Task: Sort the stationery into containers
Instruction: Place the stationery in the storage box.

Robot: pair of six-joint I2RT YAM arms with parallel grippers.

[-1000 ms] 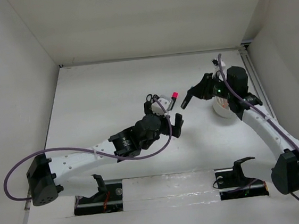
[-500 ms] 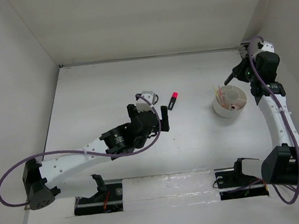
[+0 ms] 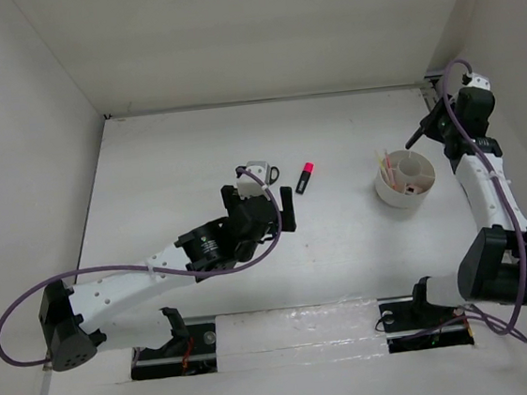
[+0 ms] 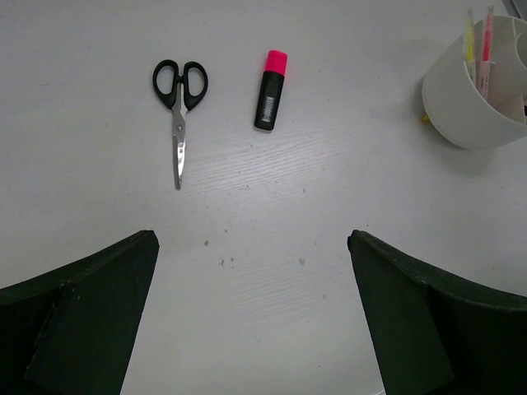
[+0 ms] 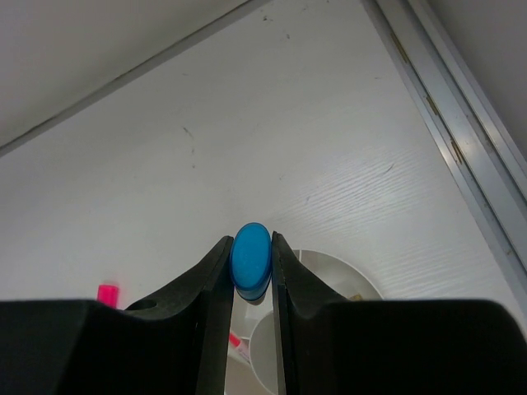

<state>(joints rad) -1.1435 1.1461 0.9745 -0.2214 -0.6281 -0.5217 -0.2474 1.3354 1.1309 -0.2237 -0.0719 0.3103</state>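
Next, my right gripper needs to shift left in the top view and down and release the blue-capped marker (image 5: pixel 250 257), as the tub's far section (image 5: pixel 250 319) lies below on that side.
The black-handled scissors (image 4: pixel 178 107) and the pink-capped black marker (image 4: pixel 270 90) lie on the table ahead of my left gripper (image 4: pixel 251 247), which is open, empty and above the table. In the top view the marker (image 3: pixel 305 178) lies right of my left gripper (image 3: pixel 264 202), and the wrist mostly hides the scissors. The round white tub (image 3: pixel 406 178) holds a yellow stick (image 4: pixel 469 41) and a thin red pen (image 4: pixel 487 49). My right gripper (image 5: pixel 250 247) is shut on the blue-capped marker (image 5: pixel 250 257) and holds it above the tub (image 5: pixel 333 276). In the top view my right gripper (image 3: pixel 419 132) is at the tub's far right edge.
White walls enclose the table on the left, back and right. A metal rail (image 5: pixel 445 107) runs along the right wall close to the tub. The tub also shows at the right edge of the left wrist view (image 4: pixel 473 111).
My right arm swung from the table's middle to the far right, carrying the blue-capped marker over the tub. My left gripper drew back to the left, away from the pink-capped marker.
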